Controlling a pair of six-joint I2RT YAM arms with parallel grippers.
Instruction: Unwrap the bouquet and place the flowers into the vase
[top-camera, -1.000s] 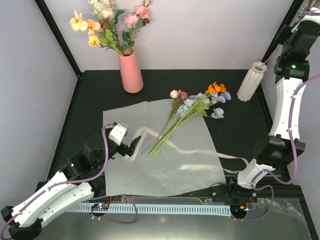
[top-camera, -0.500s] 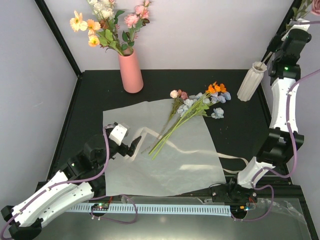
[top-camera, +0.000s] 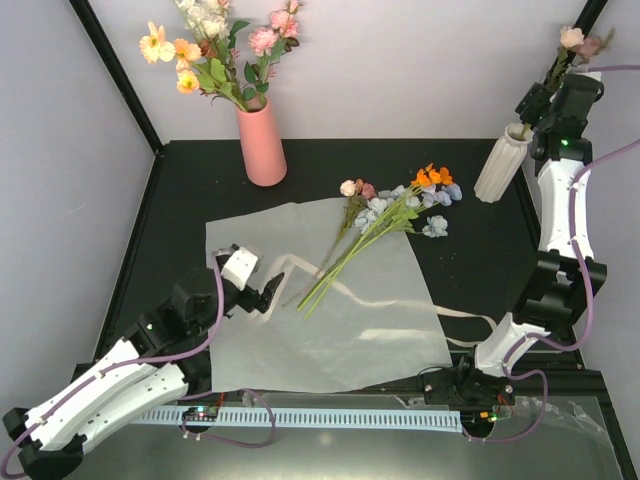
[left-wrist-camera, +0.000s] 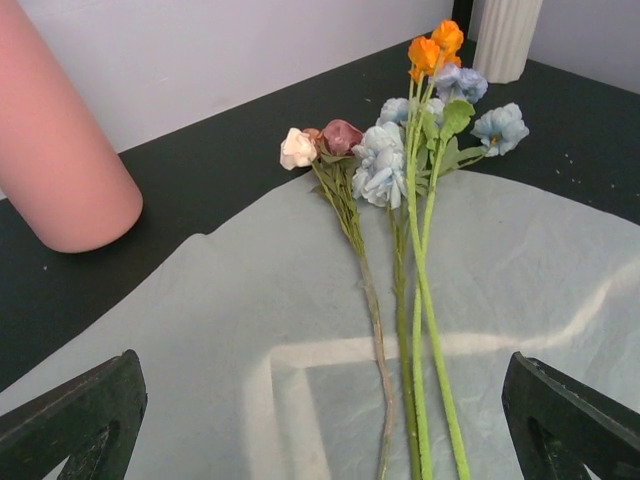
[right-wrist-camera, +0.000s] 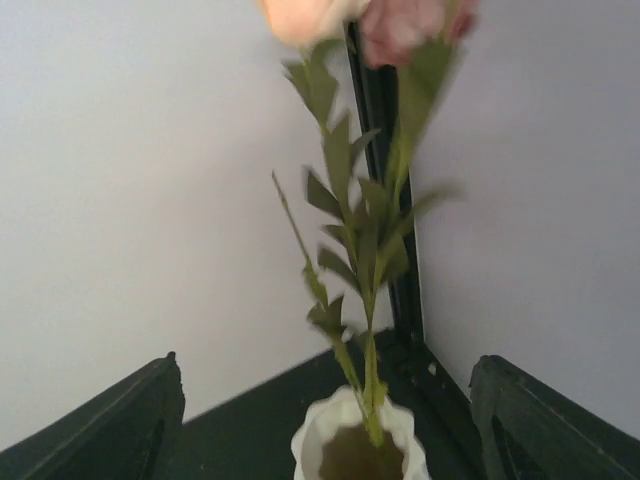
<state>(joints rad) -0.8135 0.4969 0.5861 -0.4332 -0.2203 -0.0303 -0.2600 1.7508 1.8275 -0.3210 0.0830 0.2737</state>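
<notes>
The brownish stem lies apart from the green stems, so I will move my left gripper outward, down and to the right in the top view, onto the middle of the brownish stem.
The bouquet lies unwrapped: loose flowers with orange, light blue, pink and cream heads rest on the flat white paper. Their stems run toward my left gripper, which hovers open over the paper, its fingers wide on either side of the stem ends. One sprig with cream and pink heads stands with its stem end in the mouth of the white ribbed vase. My right gripper is open just above the vase rim, fingers clear of the sprig.
A salmon-pink vase with its own yellow, pink and white bunch stands at the back left. A cream ribbon trails off the paper's right edge. Black frame posts rise at the back corners, one right behind the white vase.
My right gripper came down toward the white vase and opened, letting go of the sprig, whose stem now sits in the vase mouth. The left gripper barely moved.
</notes>
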